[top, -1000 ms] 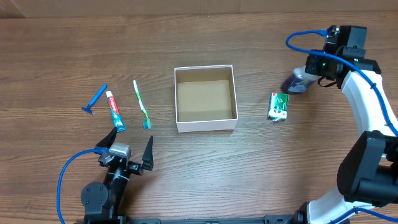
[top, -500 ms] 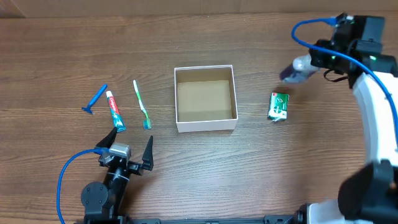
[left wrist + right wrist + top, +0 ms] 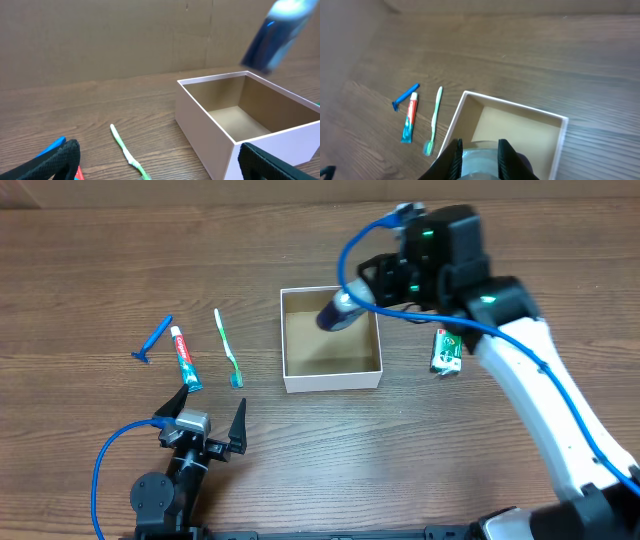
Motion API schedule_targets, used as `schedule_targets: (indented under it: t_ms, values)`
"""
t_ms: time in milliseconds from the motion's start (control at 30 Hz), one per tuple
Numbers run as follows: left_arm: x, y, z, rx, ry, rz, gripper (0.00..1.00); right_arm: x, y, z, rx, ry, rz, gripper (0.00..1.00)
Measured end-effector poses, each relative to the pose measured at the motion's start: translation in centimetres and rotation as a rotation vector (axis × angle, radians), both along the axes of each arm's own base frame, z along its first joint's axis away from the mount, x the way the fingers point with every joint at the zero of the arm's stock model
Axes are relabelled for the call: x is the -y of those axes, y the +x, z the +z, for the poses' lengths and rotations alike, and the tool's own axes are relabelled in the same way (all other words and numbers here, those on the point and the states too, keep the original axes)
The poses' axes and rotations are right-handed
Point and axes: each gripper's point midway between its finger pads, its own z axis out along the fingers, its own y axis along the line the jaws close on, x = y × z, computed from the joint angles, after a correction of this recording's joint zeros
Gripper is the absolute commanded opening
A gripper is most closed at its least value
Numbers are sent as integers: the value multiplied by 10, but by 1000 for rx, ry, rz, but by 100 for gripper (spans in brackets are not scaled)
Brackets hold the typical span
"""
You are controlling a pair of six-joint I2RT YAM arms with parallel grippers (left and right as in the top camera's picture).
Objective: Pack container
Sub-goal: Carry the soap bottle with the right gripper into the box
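Note:
The right gripper moves down and toward the container's toothbrush side next. It releases the dark blue bottle (image 3: 336, 311) in the far corner there, since it hangs above the empty container.
The container (image 3: 333, 381) is a square white box with a brown inside, at mid table. My right gripper (image 3: 350, 300) is shut on a dark blue bottle (image 3: 336, 311) with a pale cap and holds it above the container's far right part. In the right wrist view the fingers (image 3: 455, 159) clamp the cap (image 3: 480, 162) over the container (image 3: 515, 104). My left gripper (image 3: 205, 425) is open and empty near the front left. In the left wrist view the container (image 3: 200, 125) is at right, with the blurred bottle (image 3: 274, 34) above it.
A green toothbrush (image 3: 228, 348), a toothpaste tube (image 3: 184, 358) and a blue razor (image 3: 153, 340) lie left of the container. A green packet (image 3: 448, 350) lies to its right. The toothbrush (image 3: 127, 155) lies on the table ahead of my left fingers (image 3: 55, 160).
My right arm has swung left from the far right of the table, carrying the bottle to above the container. The left arm has not moved.

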Motion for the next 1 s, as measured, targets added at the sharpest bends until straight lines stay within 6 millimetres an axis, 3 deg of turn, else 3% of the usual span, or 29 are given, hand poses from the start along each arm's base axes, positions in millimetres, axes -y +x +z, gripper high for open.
schedule_targets:
  t_ms: [133, 300, 433, 533, 667, 800, 1000]
  values:
    - [0, 0, 0, 0, 0, 0, 100, -33, 16, -40, -34, -30, -5, 8]
    - [0, 0, 0, 0, 0, 0, 100, -32, 36, -88, -65, -131, -80, 8]
    - [0, 0, 0, 0, 0, 0, 100, -45, 46, -80, 26, -155, -118, 8]
    - [0, 0, 0, 0, 0, 0, 100, -58, 40, -79, 44, -163, -103, 8]
    - [0, 0, 0, 0, 0, 0, 100, -75, 33, -103, 19, -209, -92, 8]
    - [0, 0, 0, 0, 0, 0, 100, -74, 40, -126, 1, -246, -127, 8]
    - [0, 0, 0, 0, 0, 0, 100, -74, 51, -125, 35, -231, -170, 8]
